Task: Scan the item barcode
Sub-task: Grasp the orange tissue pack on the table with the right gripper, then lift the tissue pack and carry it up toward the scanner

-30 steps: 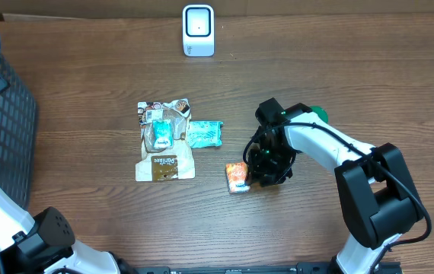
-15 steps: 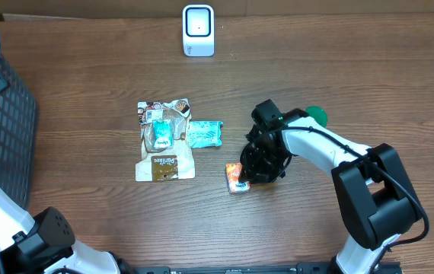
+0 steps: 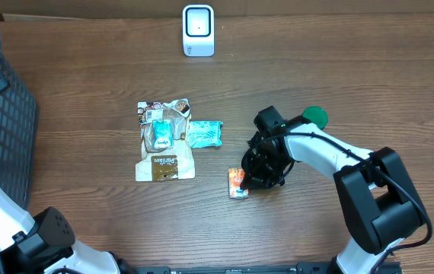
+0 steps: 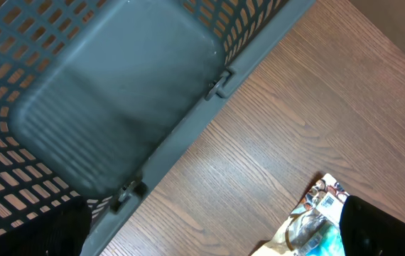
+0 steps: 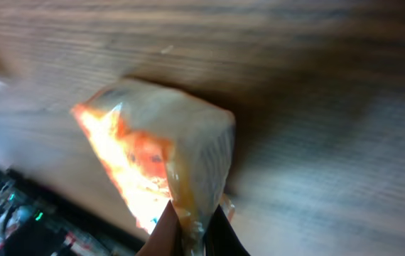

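Next I need to lift the packet in my right gripper outward to the right side of the scanner, which lies to the gripper's left in the overhead view, and release it.
The item is a small orange snack packet on the wooden table, right of centre. My right gripper comes at it from the right and is shut on its edge. In the right wrist view the packet is pinched at its lower seam between both fingertips, and it looks tipped up on edge. No barcode shows on it. The white scanner stands at the far middle of the table. My left gripper hangs open over the table beside the basket, holding nothing.
A dark grey plastic basket fills the left edge, its rim just under my left wrist. A brown pouch and a teal packet lie left of centre. A green round thing sits behind the right arm.
My right gripper has closed on the orange packet, which has tipped up and now looks narrower from above. The left arm has not moved.
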